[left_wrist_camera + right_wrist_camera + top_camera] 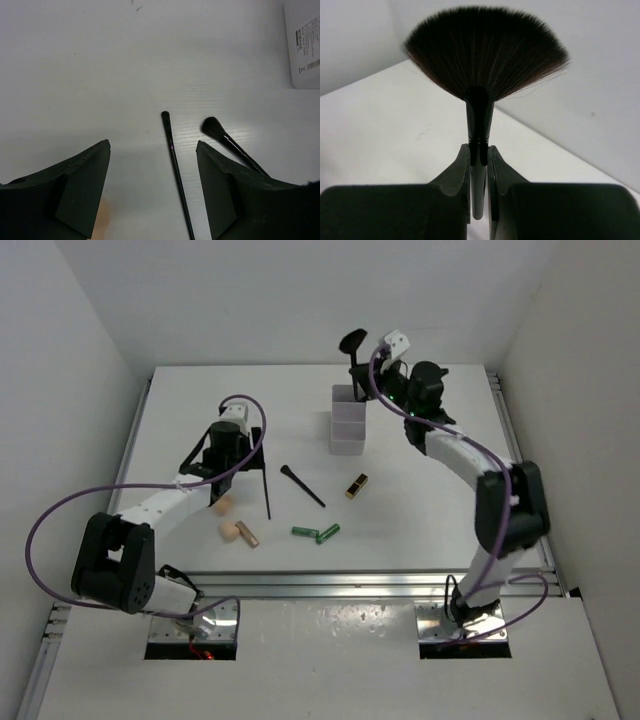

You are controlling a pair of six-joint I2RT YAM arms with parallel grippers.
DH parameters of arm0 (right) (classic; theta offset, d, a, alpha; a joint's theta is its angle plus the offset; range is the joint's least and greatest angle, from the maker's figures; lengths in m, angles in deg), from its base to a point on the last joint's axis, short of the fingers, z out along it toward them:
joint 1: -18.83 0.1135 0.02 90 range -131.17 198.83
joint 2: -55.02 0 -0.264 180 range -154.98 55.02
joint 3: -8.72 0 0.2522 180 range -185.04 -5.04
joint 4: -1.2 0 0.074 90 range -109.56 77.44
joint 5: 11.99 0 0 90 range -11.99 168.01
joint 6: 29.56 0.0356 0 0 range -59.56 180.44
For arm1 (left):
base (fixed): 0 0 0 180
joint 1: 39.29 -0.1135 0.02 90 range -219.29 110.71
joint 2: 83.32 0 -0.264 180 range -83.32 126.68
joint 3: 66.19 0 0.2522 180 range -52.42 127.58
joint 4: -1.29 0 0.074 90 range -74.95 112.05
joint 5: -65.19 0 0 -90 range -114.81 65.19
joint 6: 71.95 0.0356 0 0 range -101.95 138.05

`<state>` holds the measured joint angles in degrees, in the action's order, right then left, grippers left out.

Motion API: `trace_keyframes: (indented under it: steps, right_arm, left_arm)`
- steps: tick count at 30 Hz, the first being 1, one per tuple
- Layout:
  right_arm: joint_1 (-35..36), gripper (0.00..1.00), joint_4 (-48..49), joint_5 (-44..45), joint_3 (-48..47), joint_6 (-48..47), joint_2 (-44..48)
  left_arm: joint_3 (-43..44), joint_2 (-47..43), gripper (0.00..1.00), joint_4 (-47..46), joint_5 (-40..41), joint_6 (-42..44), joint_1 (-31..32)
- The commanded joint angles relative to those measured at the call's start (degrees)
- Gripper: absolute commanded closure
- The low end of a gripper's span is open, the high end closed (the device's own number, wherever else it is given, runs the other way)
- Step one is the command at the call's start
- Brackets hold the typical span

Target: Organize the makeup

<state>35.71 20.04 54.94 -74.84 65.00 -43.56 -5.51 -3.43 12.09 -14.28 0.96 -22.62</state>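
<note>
I will next lower the upright brush handle-first into the far section of the white box [348,422] with my right gripper and let go of the brush's handle, because that section is below the gripper.
My right gripper [366,367] is shut on the handle of a black fan brush [353,341] and holds it upright just above the far end of the white compartment box [348,422]. In the right wrist view the brush [479,115] stands between the closed fingers [459,172]. My left gripper [222,490] is open and low over the table. A slim black stick [175,172] lies between its fingers [87,175], and a small black brush [220,134] lies by the right one. A peach sponge [221,505] lies beside the left one.
On the table lie the slim stick [265,490], the small brush [301,486], a black-gold lipstick [356,486], two green tubes [305,532] [328,533], a tan-gold tube [247,535] and two peach sponges [229,531]. White walls enclose three sides.
</note>
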Motion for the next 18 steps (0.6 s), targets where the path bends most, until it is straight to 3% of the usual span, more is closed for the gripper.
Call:
trace_keyframes:
  steps: [1,8,18]
  right_arm:
    - [-0.5,1.00,22.2,8.7,-9.3,7.2,-11.8]
    - [-1.9,1.00,21.4,9.0,-20.2,5.7,-24.5]
    - [-2.2,1.00,28.1,7.4,-6.7,9.4,-24.7]
  left_arm:
    - [-0.6,0.3,0.25,-3.9,0.2,-0.7,-0.4]
    - [-1.1,2.7,0.25,-5.6,1.4,1.5,-0.4]
    - [3.7,10.1,0.29,-0.7,-1.5,6.0,-0.4]
